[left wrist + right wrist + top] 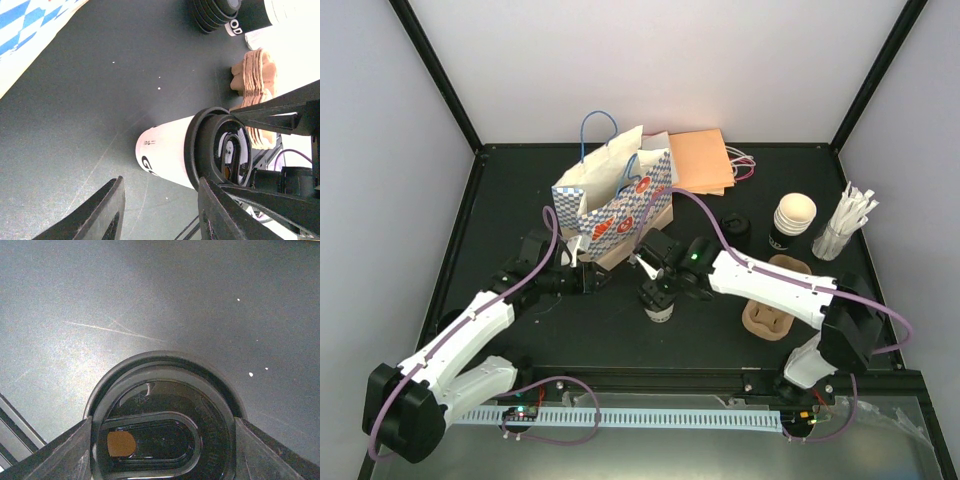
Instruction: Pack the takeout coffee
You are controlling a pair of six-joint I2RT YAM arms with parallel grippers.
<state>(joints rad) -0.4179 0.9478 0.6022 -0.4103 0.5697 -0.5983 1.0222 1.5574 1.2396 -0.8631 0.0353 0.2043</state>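
I will next move my right gripper a little toward the bag, over that clear patch point(634, 304), and let go of the cup, so that there is bare tabletop between the cup and the paper bag point(615, 205).
The takeout coffee point(660, 310) is a small white paper cup with a black lid, standing on the dark table in front of the bag. My right gripper point(661, 290) is above it, and in the right wrist view its fingers point(55, 452) press both sides of the lid point(160, 405). My left gripper point(597, 280) is open and empty just left of the cup. In the left wrist view the cup point(167, 155) sits beyond the gap between my spread left fingers point(107, 215). The blue-and-white patterned paper bag point(615, 205) stands open behind.
A brown pulp cup carrier point(770, 315) lies right of the cup. Behind it are a stack of cream cups point(792, 222), a stack of black lids point(735, 228) and a holder of white sticks point(845, 225). A flat orange bag point(700, 160) lies at the back.
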